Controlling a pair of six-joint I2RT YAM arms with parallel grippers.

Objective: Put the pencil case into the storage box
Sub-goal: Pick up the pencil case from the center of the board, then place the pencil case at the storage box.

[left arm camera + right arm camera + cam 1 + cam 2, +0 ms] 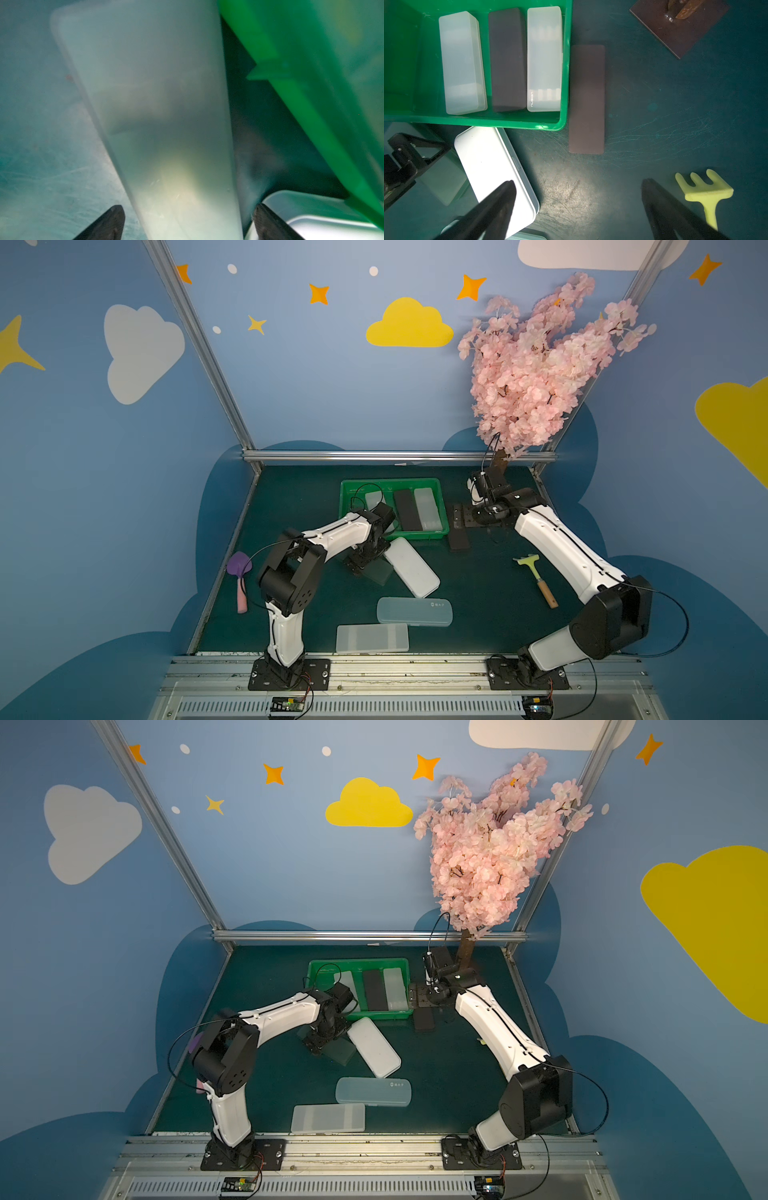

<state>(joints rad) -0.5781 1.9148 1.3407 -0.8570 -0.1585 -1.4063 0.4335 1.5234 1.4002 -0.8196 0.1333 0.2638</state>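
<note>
The robot's open fingers are around both long sides of the frosted pencil case on the mat with gaps showing, so the left gripper next needs to go down a little further around it and close.
The bright green storage box (390, 481) (566, 62) holds three pencil cases: two frosted ones and a black one (507, 60) between them. In front of it a frosted pencil case (155, 104) (380, 574) lies on the mat. My left gripper (190, 215) (360, 565) is low over it, open, a finger on each side with a gap showing. A white pencil case (411, 566) lies beside it. A black pencil case (586, 99) lies just right of the box. My right gripper (578, 187) (462, 516) hangs open above that black pencil case.
Two clear pencil cases (414, 611) (372, 638) lie near the front edge. A yellow rake (536, 572) (704, 191) lies at the right, a purple spade (240, 568) at the left. The pink blossom tree (536, 364) stands at the back right on a brown plate (679, 27).
</note>
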